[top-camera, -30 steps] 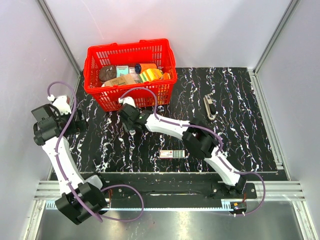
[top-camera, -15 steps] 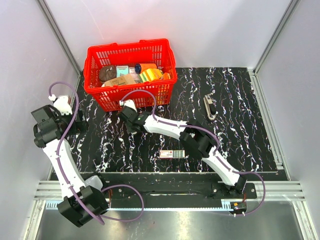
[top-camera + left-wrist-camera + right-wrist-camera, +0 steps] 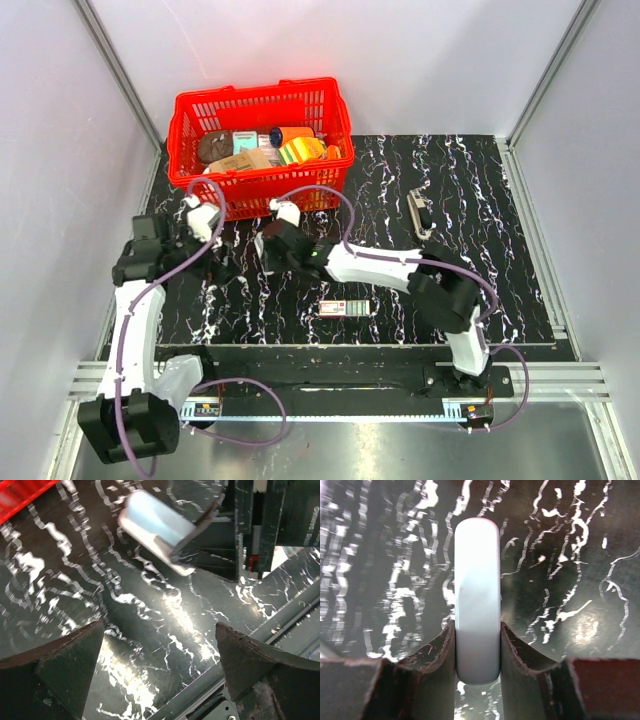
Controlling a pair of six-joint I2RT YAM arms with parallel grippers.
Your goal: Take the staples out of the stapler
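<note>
The bare tabletop (image 3: pixel 271 293) beside the red-and-white box is below and back, so my right gripper should next pull back and down to release the bar.
The stapler (image 3: pixel 420 213), slim and dark with silvery metal, lies on the black marbled table at the right, far from both grippers. My right gripper (image 3: pixel 272 243) is shut on a pale blue-white bar (image 3: pixel 477 605), its fingers (image 3: pixel 436 655) pressing the bar's two sides near one end. The bar also shows in the left wrist view (image 3: pixel 157 530), blurred and held above the table. My left gripper (image 3: pixel 160 630) (image 3: pixel 228 266) is open and empty, high over the table just left of the right gripper.
A red basket (image 3: pixel 258 92) with several items stands at the back left, close behind both grippers. A small red-and-white box (image 3: pixel 343 307) lies near the table's front edge. The table's metal front rail (image 3: pixel 280 625) shows in the left wrist view.
My left arm has swung from the far left wall in toward the middle, next to the right gripper. The right gripper has closed on the pale bar and lifted it, coming slightly nearer.
</note>
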